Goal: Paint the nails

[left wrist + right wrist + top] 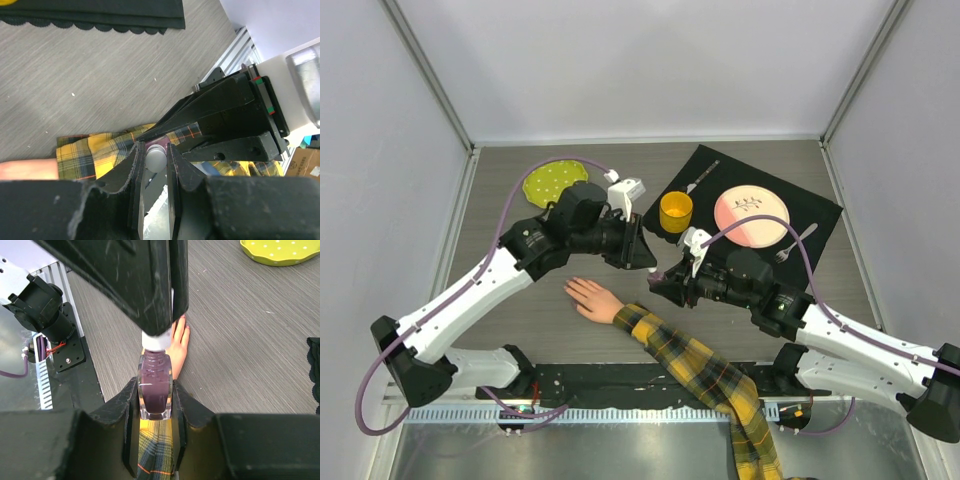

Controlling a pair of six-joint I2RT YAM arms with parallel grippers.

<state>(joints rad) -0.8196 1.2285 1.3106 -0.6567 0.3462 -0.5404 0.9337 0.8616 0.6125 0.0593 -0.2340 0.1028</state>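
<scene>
I will next raise my left gripper together with the bottle, then open its fingers to let go, because the white cap point(653, 271) point(155, 159) between its fingers sits on the bottle's neck.
The mannequin hand point(590, 297) lies palm down on the table, its yellow-and-black plaid sleeve point(710, 375) running to the near edge. The nails point(187, 328) show as tiny reddish tips in the right wrist view. My right gripper point(662, 284) point(155, 382) is shut on a purple nail polish bottle point(155, 390), held above the sleeve. My left gripper point(648, 264) point(154, 151) is shut on the bottle's white cap point(155, 159) point(157, 341). The cap sits on the bottle's neck. The grippers meet tip to tip, just right of the hand.
A black mat point(810, 200) at the back right holds a yellow cup point(675, 210), a pink plate point(751, 216), a fork point(796, 242) and a knife point(700, 177). A green dotted plate point(554, 180) lies at the back left.
</scene>
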